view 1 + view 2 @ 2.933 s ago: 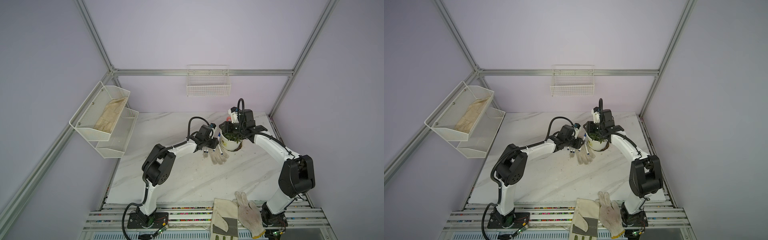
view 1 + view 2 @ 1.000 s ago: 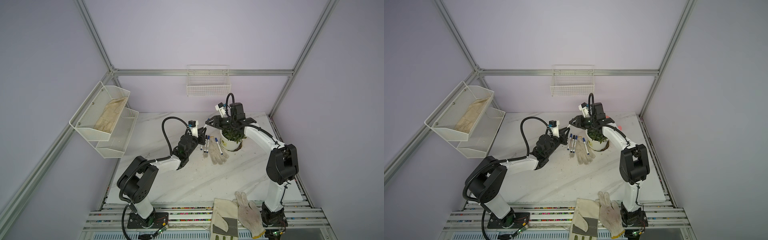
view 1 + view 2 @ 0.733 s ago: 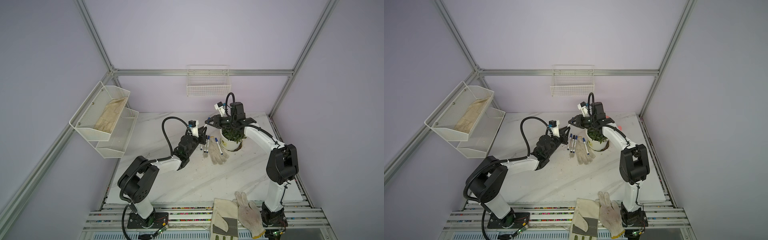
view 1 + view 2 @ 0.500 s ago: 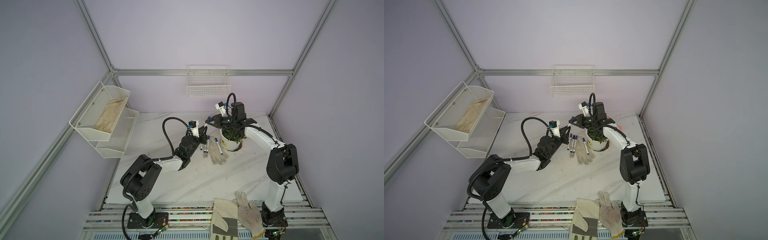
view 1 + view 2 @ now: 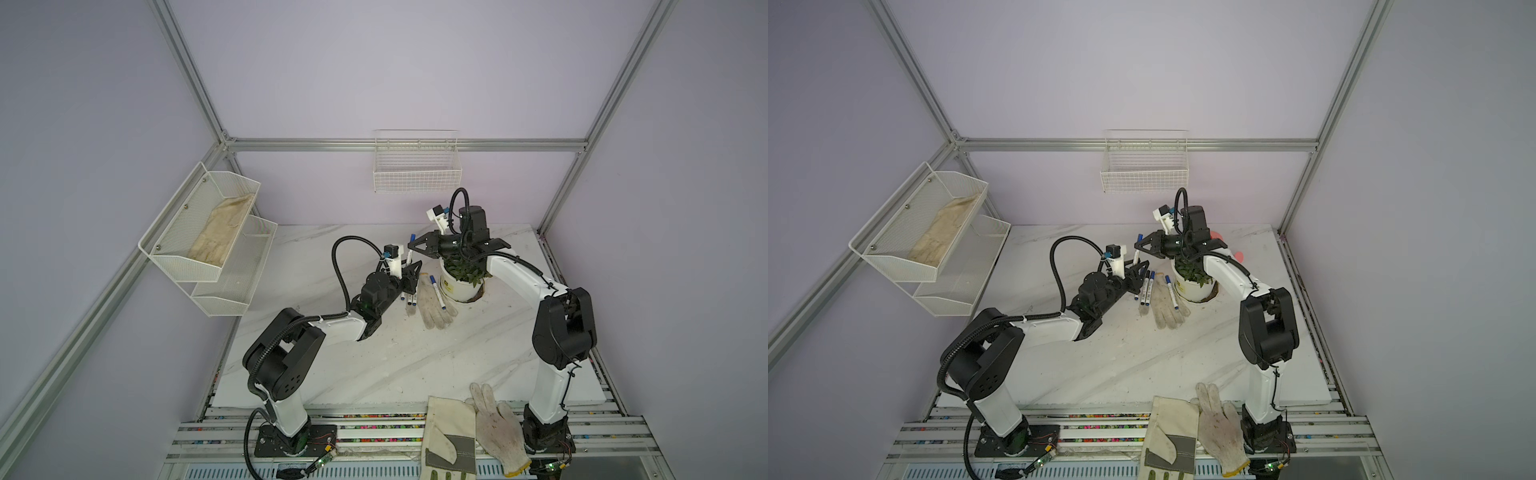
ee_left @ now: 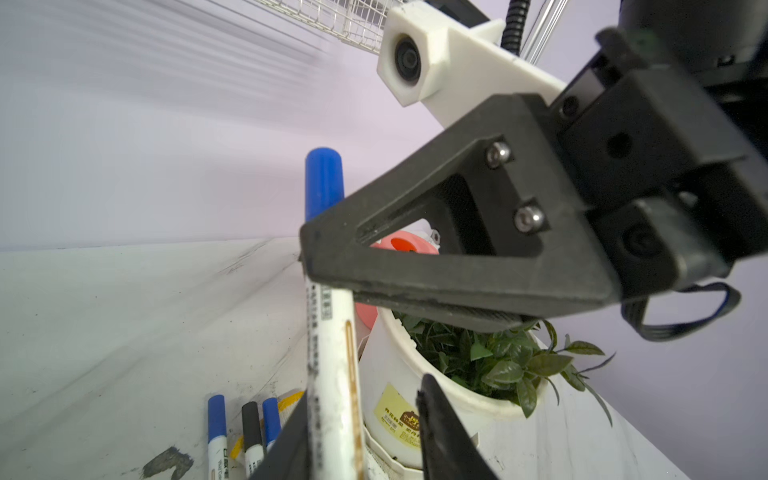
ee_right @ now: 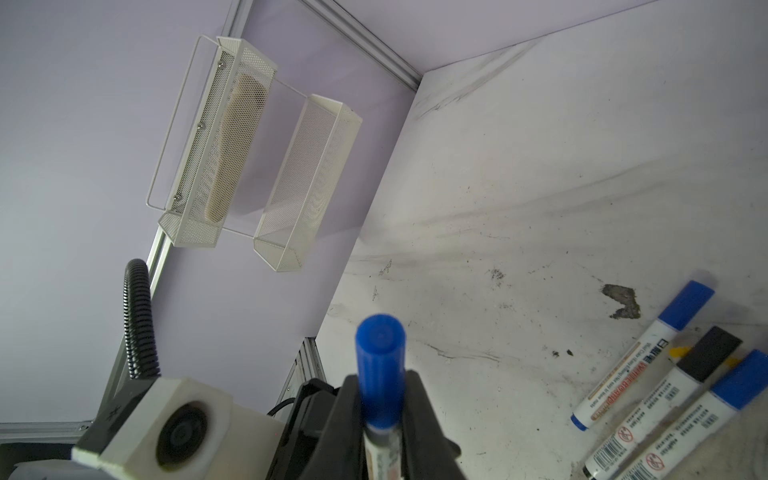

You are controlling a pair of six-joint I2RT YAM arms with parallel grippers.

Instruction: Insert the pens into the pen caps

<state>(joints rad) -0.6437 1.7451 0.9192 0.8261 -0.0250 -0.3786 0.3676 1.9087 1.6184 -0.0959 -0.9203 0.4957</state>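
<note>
The blue cap sits on the white pen, so my right gripper will come down, tilting downward, onto the glove's bare part between the pens and release the white pen.
A white pen (image 6: pixel 332 353) stands upright with a blue pen cap (image 6: pixel 323 183) on its top end, above the table in both top views (image 5: pixel 410 245) (image 5: pixel 1138 243). My right gripper (image 7: pixel 382 415) is shut on this pen just below the cap (image 7: pixel 380 365). My left gripper (image 6: pixel 365 415) is open lower on the barrel: the pen leans on one finger, with a gap to the other. Three more capped pens lie together on the table (image 7: pixel 640 353), two blue and one black (image 7: pixel 706 359).
A white glove (image 5: pixel 434 303) lies beside the pens, with another pen (image 5: pixel 438 293) on it. A potted plant (image 5: pixel 459 286) stands under my right arm, a red roll (image 6: pixel 399 245) behind it. Two gloves (image 5: pixel 451 432) lie at the front edge. Mesh shelves (image 5: pixel 208 232) hang left.
My left gripper's jaws have opened off the pen barrel. The right jaws have closed on the pen below its cap. Both arms have moved up from where they were.
</note>
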